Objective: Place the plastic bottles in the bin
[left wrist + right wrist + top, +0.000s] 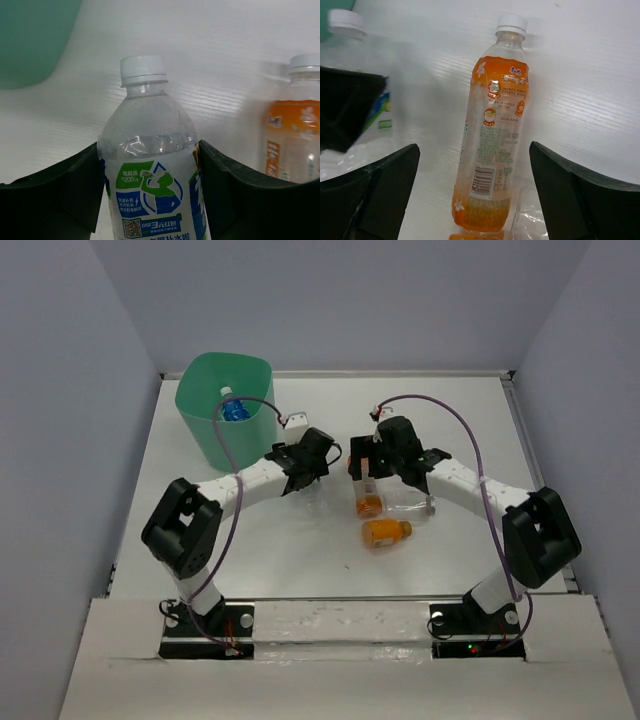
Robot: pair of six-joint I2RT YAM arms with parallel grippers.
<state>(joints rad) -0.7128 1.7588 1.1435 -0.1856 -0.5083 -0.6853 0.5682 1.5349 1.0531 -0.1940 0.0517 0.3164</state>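
Note:
Next, my left gripper lifts and swings the clear bottle over the bin's opening (226, 392), then releases it. That opening lies to the gripper's left in the top view.
A clear plastic bottle (150, 165) with a white cap and a blue-and-green label stands between the fingers of my left gripper (148, 150), and both black fingers press against its sides. This gripper (300, 475) is just right of the mint-green bin (205, 430), which holds a blue bottle (233, 410) with a white cap. My right gripper (474, 150) is open over an orange-labelled bottle (492, 145) lying on the table, with a gap on each side. In the top view that bottle (367, 492) lies under the right gripper (372, 462).
Another orange bottle (386, 532) lies on its side nearer the arm bases. A crumpled clear bottle (410, 505) rests beside the right gripper. The bin's wall (30, 40) shows at the upper left of the left wrist view. White table all around, walled on three sides.

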